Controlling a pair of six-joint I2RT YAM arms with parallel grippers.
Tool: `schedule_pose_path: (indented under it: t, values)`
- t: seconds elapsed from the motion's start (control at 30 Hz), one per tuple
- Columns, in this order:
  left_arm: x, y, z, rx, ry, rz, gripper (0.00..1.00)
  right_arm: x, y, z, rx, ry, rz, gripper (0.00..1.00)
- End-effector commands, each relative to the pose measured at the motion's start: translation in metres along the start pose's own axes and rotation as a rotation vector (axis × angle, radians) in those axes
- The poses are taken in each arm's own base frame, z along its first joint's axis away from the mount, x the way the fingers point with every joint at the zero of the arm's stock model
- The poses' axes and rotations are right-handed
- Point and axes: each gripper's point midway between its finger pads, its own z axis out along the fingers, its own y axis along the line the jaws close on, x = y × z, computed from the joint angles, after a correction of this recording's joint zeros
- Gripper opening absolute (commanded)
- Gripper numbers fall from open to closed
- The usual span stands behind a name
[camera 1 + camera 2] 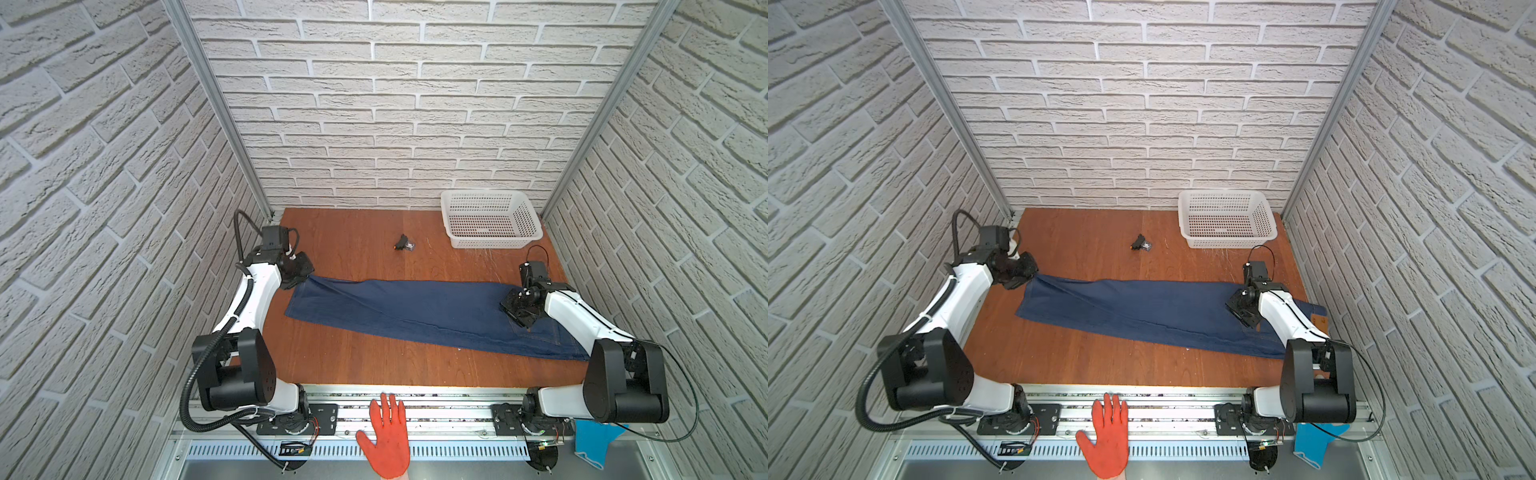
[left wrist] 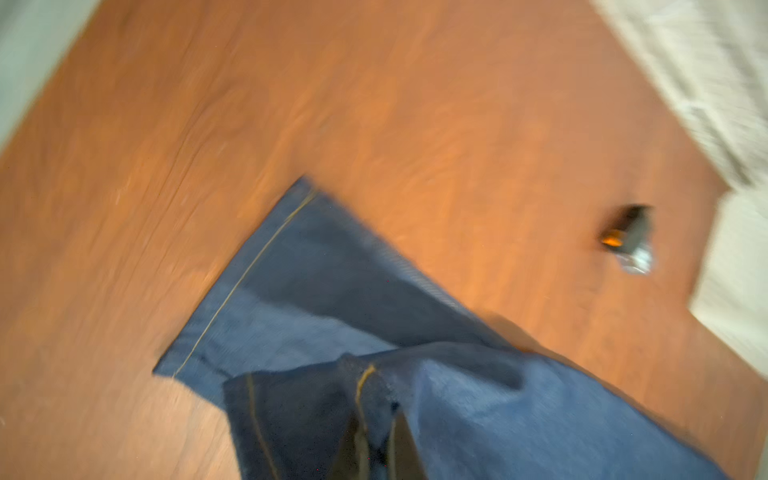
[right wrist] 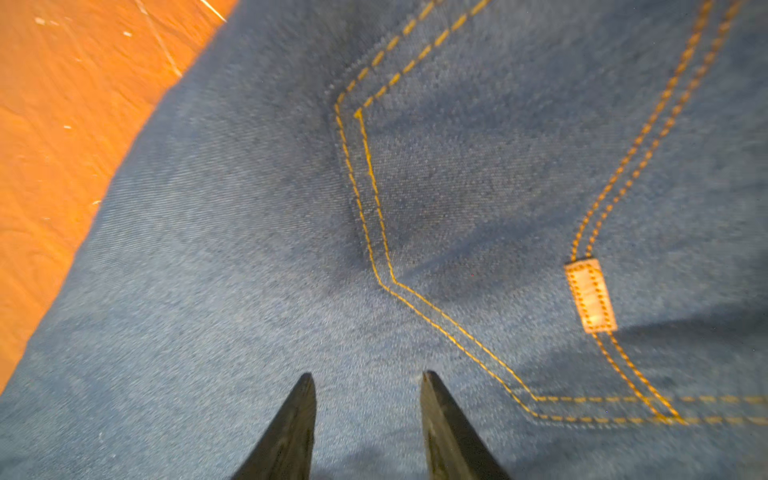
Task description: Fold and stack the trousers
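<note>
The left gripper lifts and carries the fold along the trousers next, then releases it while still high over the denim (image 1: 485,302) beside the back pocket, since the legs lie outstretched.
The trousers (image 1: 415,309) (image 1: 1142,309) are dark blue jeans laid lengthwise across the wooden table, leg hems at the left, waist at the right. My left gripper (image 1: 305,278) (image 2: 376,449) is at the far-left hem corner, shut on a pinched fold of the denim (image 2: 332,291), which is raised off the table. My right gripper (image 1: 513,307) (image 3: 368,376) is over the seat of the trousers (image 3: 249,249) beside a back pocket. Its fingers (image 3: 299,415) stand apart with only flat denim between them. A tan patch (image 1: 1318,320) shows at the waist.
A white plastic basket (image 1: 490,220) stands at the back right of the table (image 1: 353,365). A small black object (image 1: 403,243) lies behind the trousers. An orange-gloved hand (image 1: 388,432) rests on the front rail. A teal-blue cloth (image 1: 594,444) hangs at the front right.
</note>
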Motion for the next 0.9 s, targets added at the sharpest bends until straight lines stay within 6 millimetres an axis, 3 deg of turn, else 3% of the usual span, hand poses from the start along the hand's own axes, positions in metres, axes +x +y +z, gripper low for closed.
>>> schedule_pose_path:
  t: [0.0,0.07,0.17,0.3,0.37,0.47,0.53,0.63,0.7,0.8,0.87]
  values:
    - [0.004,-0.026,-0.013,0.023,0.010,0.187,0.04,0.002,-0.002,-0.009,-0.001,-0.018,-0.017,0.43]
    - [0.005,-0.058,-0.016,0.086,-0.004,0.298,0.04,0.003,-0.003,-0.012,-0.004,-0.019,-0.018,0.43]
    - [0.017,-0.125,-0.021,0.198,-0.024,0.507,0.03,0.004,-0.004,-0.020,-0.011,-0.032,-0.021,0.43]
    - [0.051,-0.226,-0.030,0.381,-0.060,0.764,0.01,0.001,-0.005,-0.040,-0.020,-0.072,-0.022,0.43]
    - [0.074,-0.272,-0.037,0.471,-0.061,0.863,0.00,-0.003,-0.006,-0.054,-0.025,-0.102,-0.016,0.43]
    - [0.114,-0.341,-0.064,0.622,-0.065,1.005,0.00,-0.012,-0.014,-0.082,-0.017,-0.167,0.010,0.44]
    - [0.151,-0.379,-0.084,0.720,-0.049,1.108,0.00,-0.020,-0.025,-0.106,-0.011,-0.228,0.052,0.44]
    - [0.210,-0.422,-0.112,0.853,-0.004,1.229,0.00,-0.031,-0.042,-0.140,-0.021,-0.326,0.129,0.44]
    - [0.243,-0.440,-0.119,0.906,0.037,1.274,0.01,-0.037,-0.055,-0.159,-0.016,-0.397,0.179,0.44]
    - [0.277,-0.450,-0.103,0.916,0.120,1.276,0.04,-0.041,-0.068,-0.184,-0.015,-0.476,0.222,0.46]
    - [0.289,-0.450,-0.085,0.895,0.171,1.252,0.08,-0.041,-0.071,-0.192,-0.012,-0.497,0.229,0.47]
